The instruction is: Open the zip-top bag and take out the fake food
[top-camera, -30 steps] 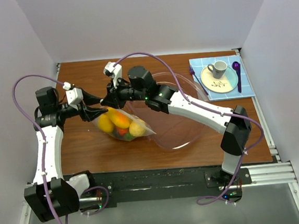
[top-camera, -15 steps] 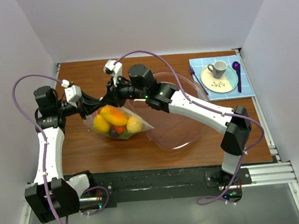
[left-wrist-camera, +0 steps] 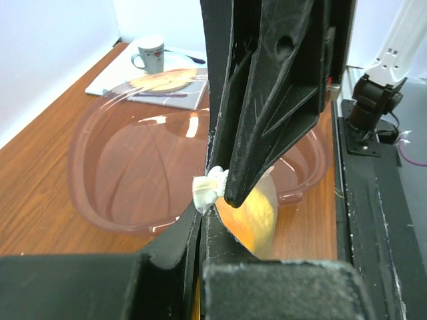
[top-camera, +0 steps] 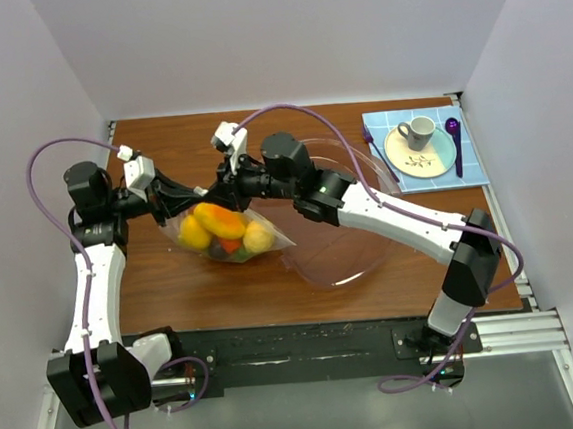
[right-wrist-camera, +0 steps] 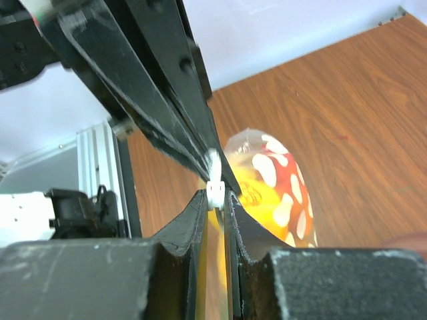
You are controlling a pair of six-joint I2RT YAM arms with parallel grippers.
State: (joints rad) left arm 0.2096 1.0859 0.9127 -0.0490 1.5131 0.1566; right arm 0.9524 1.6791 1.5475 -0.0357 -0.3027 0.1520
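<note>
Next, my right gripper draws back, right in the top view, to the bag's bowl-side corner to open the bag's zip and release its slider.
The zip-top bag hangs just above the table at centre left, with yellow and orange fake food inside it. Both grippers meet at its top edge. My left gripper comes in from the left and is shut on the edge of the plastic. My right gripper comes in from the right, shut on the bag's white zip slider. In the right wrist view the food shows through the bag below the jaws. The zip strip itself is hidden between the fingers.
A large pink-tinted clear bowl sits right of the bag, under the right arm. A blue mat with a plate, cup and purple cutlery lies at the back right corner. White walls close in the table on three sides.
My left gripper has closed on the bag's top edge. The right arm has shifted a little to the right, and the bag has moved slightly left and up.
</note>
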